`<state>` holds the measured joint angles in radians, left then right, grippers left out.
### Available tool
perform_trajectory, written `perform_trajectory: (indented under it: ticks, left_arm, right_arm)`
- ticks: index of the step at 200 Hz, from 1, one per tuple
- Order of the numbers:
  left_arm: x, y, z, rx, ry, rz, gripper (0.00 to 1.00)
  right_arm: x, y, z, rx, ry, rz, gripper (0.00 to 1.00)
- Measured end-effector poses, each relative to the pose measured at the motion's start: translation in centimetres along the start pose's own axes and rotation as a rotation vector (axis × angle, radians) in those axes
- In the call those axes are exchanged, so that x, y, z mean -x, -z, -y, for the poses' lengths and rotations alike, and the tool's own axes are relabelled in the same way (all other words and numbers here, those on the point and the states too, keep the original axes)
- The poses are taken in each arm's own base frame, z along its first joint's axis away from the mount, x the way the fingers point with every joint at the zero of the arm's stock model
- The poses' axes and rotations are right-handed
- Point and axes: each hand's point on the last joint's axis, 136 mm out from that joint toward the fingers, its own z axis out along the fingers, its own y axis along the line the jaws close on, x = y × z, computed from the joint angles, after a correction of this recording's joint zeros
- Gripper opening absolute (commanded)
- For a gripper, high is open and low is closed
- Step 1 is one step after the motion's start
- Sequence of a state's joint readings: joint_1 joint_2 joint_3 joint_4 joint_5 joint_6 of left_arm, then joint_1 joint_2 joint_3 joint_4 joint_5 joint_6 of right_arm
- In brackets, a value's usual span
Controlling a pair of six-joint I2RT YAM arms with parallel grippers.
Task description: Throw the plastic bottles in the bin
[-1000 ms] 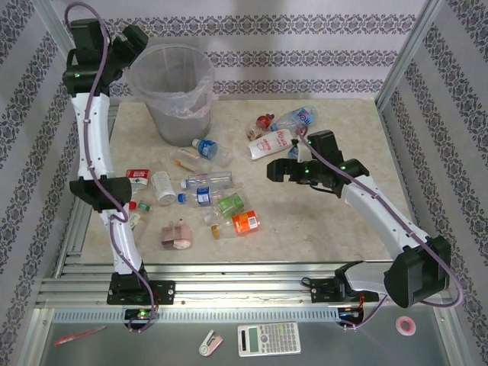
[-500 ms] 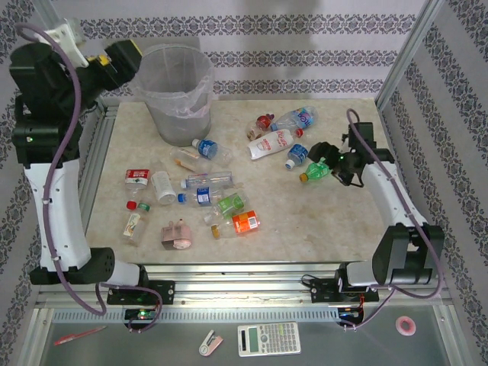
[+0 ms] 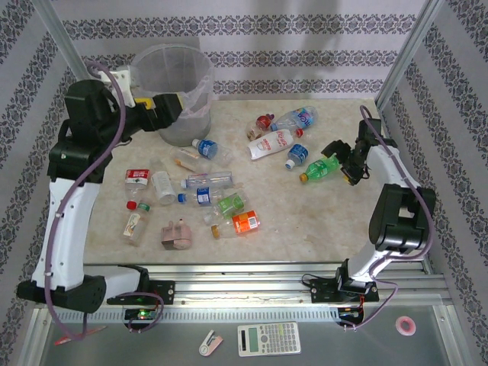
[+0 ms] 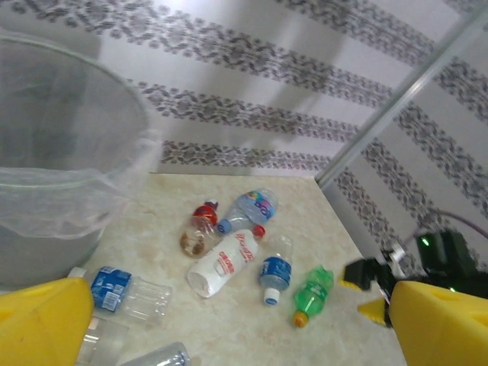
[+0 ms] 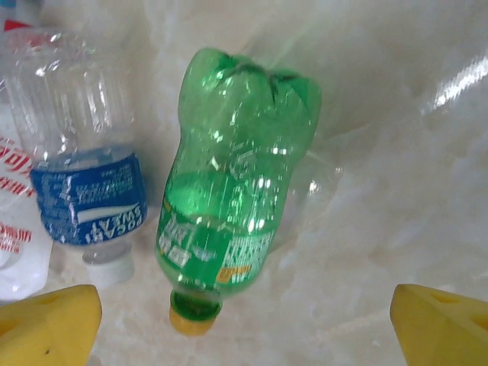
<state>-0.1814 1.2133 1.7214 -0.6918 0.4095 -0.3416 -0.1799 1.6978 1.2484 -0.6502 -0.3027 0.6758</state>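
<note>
My right gripper's yellow fingers stand wider apart than the green bottle. I will bring the gripper over the bottle's middle and lower it so the fingers go around both sides.
The bin stands at the table's far left, also at the left of the left wrist view. Several plastic bottles lie scattered on the table. A green bottle with an orange cap lies at the right, beside a blue-labelled one. My right gripper is just right of the green bottle. It is open, and the green bottle lies on the table ahead of its yellow fingers, untouched. My left gripper hovers open and empty against the bin's near left side, yellow fingers wide apart.
More bottles cluster in the middle-left and near the far middle. A pink lumpy object lies near the front. Metal frame posts and patterned walls close in the table. A calculator and a tape roll lie below the front rail.
My left gripper has moved from above the bin's far left rim to its near left side. My right arm has drawn back to the right, uncovering the green bottle.
</note>
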Motion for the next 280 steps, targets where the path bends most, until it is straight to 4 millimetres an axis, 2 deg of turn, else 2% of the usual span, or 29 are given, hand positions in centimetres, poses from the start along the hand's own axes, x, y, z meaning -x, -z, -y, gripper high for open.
perform_trajectory:
  ticks: [22, 77, 157, 203, 224, 280]
  left_arm:
    - [-1.0, 0.2, 1.4, -0.025, -0.044, -0.013, 1.0]
    - [-3.8, -1.2, 2.0, -0.019, -0.091, -0.081, 1.0]
    - [-5.7, -2.5, 2.9, -0.007, -0.178, -0.139, 1.0]
    - [-6.6, -3.2, 3.7, -0.025, -0.192, -0.165, 1.0]
    - [-6.9, -3.5, 4.1, -0.033, -0.197, -0.174, 1.0]
    - [-8.5, -4.7, 5.4, -0.065, -0.224, -0.208, 1.0]
  right_arm:
    - [0.7, -1.3, 0.2, -0.02, -0.018, -0.01, 0.95]
    - [1.4, -3.9, 1.2, -0.069, -0.057, -0.036, 0.93]
    - [2.7, -6.1, 1.5, -0.105, -0.067, -0.036, 0.88]
    - [2.0, -7.0, 1.3, -0.127, -0.057, -0.049, 0.83]
    - [1.6, -7.4, 1.2, -0.134, -0.047, -0.056, 0.79]
    - [1.0, -8.0, 1.3, -0.148, -0.014, -0.067, 0.58]
